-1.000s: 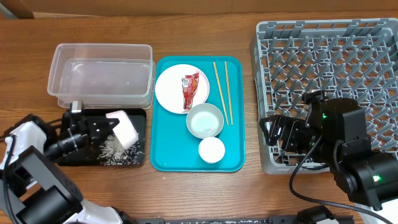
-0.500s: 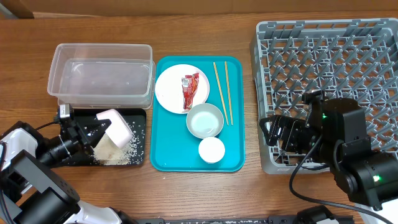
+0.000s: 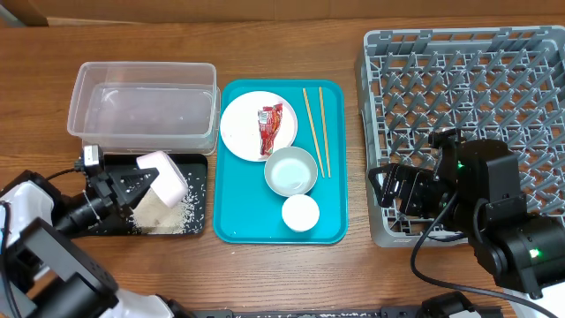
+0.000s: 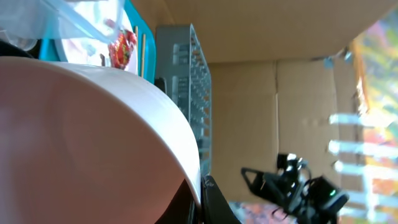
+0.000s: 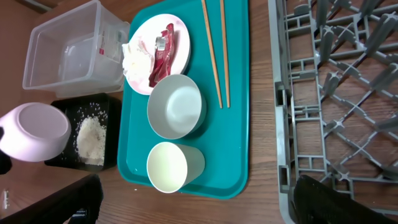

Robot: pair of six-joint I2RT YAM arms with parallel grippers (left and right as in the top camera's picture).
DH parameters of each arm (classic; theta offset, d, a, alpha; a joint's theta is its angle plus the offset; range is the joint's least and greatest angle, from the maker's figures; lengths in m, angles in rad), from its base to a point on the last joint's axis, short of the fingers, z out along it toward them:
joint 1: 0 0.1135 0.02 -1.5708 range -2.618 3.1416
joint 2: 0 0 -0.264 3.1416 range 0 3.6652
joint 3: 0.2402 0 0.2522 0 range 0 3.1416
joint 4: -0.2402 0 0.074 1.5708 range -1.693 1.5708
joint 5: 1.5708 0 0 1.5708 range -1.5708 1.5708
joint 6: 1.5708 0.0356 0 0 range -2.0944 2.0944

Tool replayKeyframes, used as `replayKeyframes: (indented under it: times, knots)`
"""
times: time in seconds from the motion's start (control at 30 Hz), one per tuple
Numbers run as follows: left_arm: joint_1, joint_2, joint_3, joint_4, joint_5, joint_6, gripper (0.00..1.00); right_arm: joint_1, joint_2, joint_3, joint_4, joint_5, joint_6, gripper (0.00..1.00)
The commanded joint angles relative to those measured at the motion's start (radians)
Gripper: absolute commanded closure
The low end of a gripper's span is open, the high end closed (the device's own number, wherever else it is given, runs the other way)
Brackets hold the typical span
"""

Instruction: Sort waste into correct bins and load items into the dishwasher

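Observation:
Next, the left gripper levels the bowl and swings down onto the teal tray's bare corner (image 3: 248,208) to release, as this corner lies to its right in the overhead view.
My left gripper (image 3: 131,188) is shut on the rim of a pinkish-white bowl (image 3: 162,171), held tilted on its side over the black tray (image 3: 199,164). White rice scraps (image 3: 161,214) lie piled in that tray. The bowl fills the lower left part of the left wrist view (image 4: 81,137). The clear tub (image 3: 141,106) stands behind the tray. On the teal tray (image 3: 335,159) are a white plate (image 3: 243,128) with the red wrapper (image 3: 269,128) and a tissue (image 5: 137,59), a grey-blue bowl (image 3: 290,170), a cup (image 3: 300,212) and two chopsticks (image 3: 315,128). My right gripper (image 3: 397,190) is open and empty at the grey rack's (image 3: 477,79) front left corner.
The rack fills the right side of the table. Bare wood lies between the teal tray and the rack (image 3: 355,150) and along the front edge. The right arm's body covers the rack's front part.
My left gripper has risen a little with the tilted bowl. The rice that was spilling out now lies as a pile in the black tray. The right arm has not moved.

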Motion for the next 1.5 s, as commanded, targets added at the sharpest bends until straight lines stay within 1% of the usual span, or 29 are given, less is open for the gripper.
replayKeyframes:
  times: [0.0, 0.03, 0.07, 0.13, 0.17, 0.2, 0.23, 0.3, 0.33, 0.37, 0.43, 0.53, 0.63, 0.73, 0.83, 0.9, 0.97, 1.07, 1.1, 1.13, 1.17, 1.2, 1.23, 1.3, 1.4, 1.47]
  knots:
    - [-0.012, -0.129, 0.051, -0.002, -0.056, -0.002, 0.96, -0.008, -0.003, 0.023, 0.002, 0.006, 0.004, 0.0]
    - [-0.012, -0.158, 0.064, 0.008, -0.076, -0.024, 0.96, -0.008, -0.003, 0.024, 0.002, 0.006, 0.004, 0.0]
    - [-0.012, -0.191, 0.079, 0.042, -0.104, -0.079, 0.96, -0.008, -0.003, 0.023, 0.002, 0.006, 0.004, 0.0]
    - [-0.012, -0.245, 0.103, 0.162, -0.201, -0.295, 0.96, -0.008, -0.003, 0.024, 0.002, 0.006, 0.004, 0.0]
    - [-0.013, -0.274, 0.115, 0.229, -0.275, -0.428, 0.96, -0.008, -0.003, 0.023, 0.002, 0.006, 0.004, 0.0]
    - [-0.02, -0.3, 0.125, 0.26, -0.33, -0.503, 0.96, -0.008, -0.003, 0.024, 0.002, 0.006, 0.004, 0.0]
    - [-0.035, -0.33, 0.135, 0.274, -0.375, -0.555, 0.96, -0.008, -0.003, 0.023, 0.002, 0.006, 0.004, 0.0]
    - [-0.089, -0.388, 0.151, 0.281, -0.444, -0.602, 0.96, -0.008, -0.003, 0.023, 0.002, 0.006, 0.004, 0.0]
    - [-0.133, -0.418, 0.155, 0.294, -0.504, -0.651, 0.96, -0.008, -0.003, 0.024, 0.003, 0.006, 0.004, 0.0]
    - [-0.216, -0.462, 0.156, 0.315, -0.613, -0.729, 0.96, -0.008, -0.003, 0.024, 0.005, 0.006, 0.004, 0.0]
    - [-0.352, -0.503, 0.155, 0.328, -0.742, -0.795, 0.96, -0.008, -0.003, 0.023, 0.005, 0.006, 0.004, 0.0]
    - [-0.568, -0.523, 0.148, 0.348, -0.863, -0.884, 0.96, -0.008, -0.003, 0.024, 0.005, 0.006, 0.004, 0.0]
    - [-0.787, -0.51, 0.124, 0.404, -1.017, -1.018, 0.96, -0.008, -0.003, 0.023, 0.005, 0.006, 0.004, 0.0]
    - [-0.972, -0.484, 0.07, 0.496, -1.141, -1.143, 0.96, -0.008, -0.003, 0.024, 0.004, 0.006, 0.004, 0.0]
    - [-1.105, -0.444, 0.018, 0.573, -1.251, -1.263, 0.96, -0.008, -0.003, 0.023, 0.0, 0.006, 0.004, 0.0]
    - [-1.175, -0.404, -0.008, 0.633, -1.305, -1.308, 0.95, -0.008, -0.003, 0.024, -0.005, 0.006, 0.003, 0.0]
    - [-1.222, -0.356, -0.013, 0.679, -1.328, -1.331, 0.93, -0.008, -0.003, 0.023, -0.008, 0.006, 0.0, 0.0]
    - [-1.261, -0.296, -0.013, 0.755, -1.334, -1.336, 0.91, -0.008, -0.003, 0.023, -0.01, 0.007, 0.0, 0.0]
    - [-1.268, -0.282, -0.011, 0.781, -1.334, -1.336, 0.88, -0.008, -0.003, 0.024, -0.01, 0.007, 0.0, 0.0]
    - [-1.273, -0.275, -0.006, 0.795, -1.334, -1.336, 0.83, -0.008, -0.003, 0.023, -0.01, 0.007, 0.0, 0.0]
    - [-1.275, -0.275, -0.001, 0.799, -1.334, -1.336, 0.65, -0.008, -0.003, 0.023, -0.01, 0.007, 0.0, 0.0]
    - [-1.275, -0.275, 0.01, 0.796, -1.334, -1.336, 0.54, -0.008, -0.003, 0.023, -0.01, 0.007, 0.0, 0.0]
    - [-1.274, -0.278, 0.033, 0.775, -1.334, -1.337, 0.48, -0.008, -0.003, 0.023, -0.011, 0.007, 0.0, 0.0]
    - [-1.275, -0.278, 0.08, 0.727, -1.34, -1.34, 0.38, -0.008, -0.003, 0.023, -0.014, 0.007, 0.0, 0.0]
    - [-1.277, -0.278, 0.159, 0.651, -1.349, -1.366, 0.34, -0.008, -0.003, 0.023, -0.018, 0.007, 0.0, 0.0]
    - [-1.284, -0.278, 0.185, 0.644, -1.315, -1.365, 0.34, -0.008, -0.003, 0.023, -0.021, 0.007, 0.0, 0.0]
